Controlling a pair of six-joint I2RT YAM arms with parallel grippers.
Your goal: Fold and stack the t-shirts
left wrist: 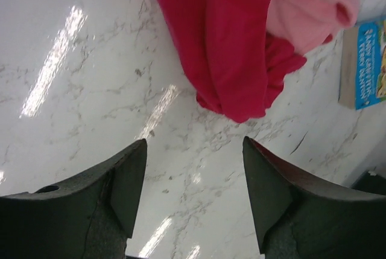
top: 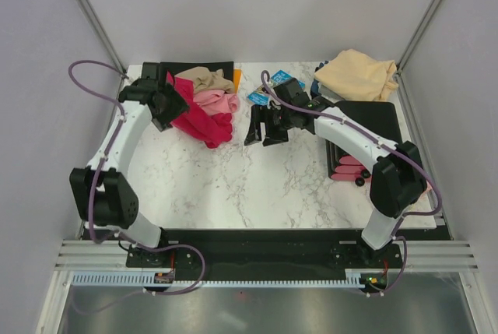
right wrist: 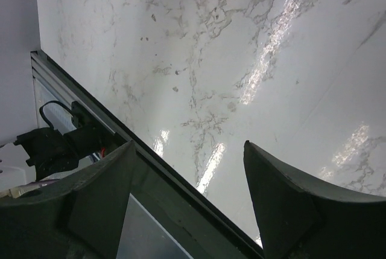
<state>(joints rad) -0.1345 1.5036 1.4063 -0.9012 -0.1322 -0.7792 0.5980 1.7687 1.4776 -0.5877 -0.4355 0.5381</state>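
Note:
My left gripper moves outward and down onto the far part of the red shirt (top: 182,89) next, since only bare marble shows between its open fingers.
Three t-shirts lie heaped at the table's back left: a crimson red one (top: 201,122), a pink one (top: 219,102) and a tan-brown one (top: 204,79). A pale peach-cream t-shirt (top: 358,75) sits crumpled at the back right. My left gripper (top: 176,108) hovers at the left edge of the heap. In the left wrist view it (left wrist: 194,150) is open and empty above bare marble, with the red shirt (left wrist: 229,41) and the pink shirt (left wrist: 313,5) just ahead. My right gripper (top: 264,128) hangs open over the table's middle, and nothing shows between the tips (right wrist: 190,150).
A blue illustrated book (top: 268,89) lies behind the right gripper, partly hidden by the arm. A black mat (top: 373,116) covers the right side, with a black rack holding pink pieces (top: 350,169) at its near end. Metal frame posts rise at the back corners.

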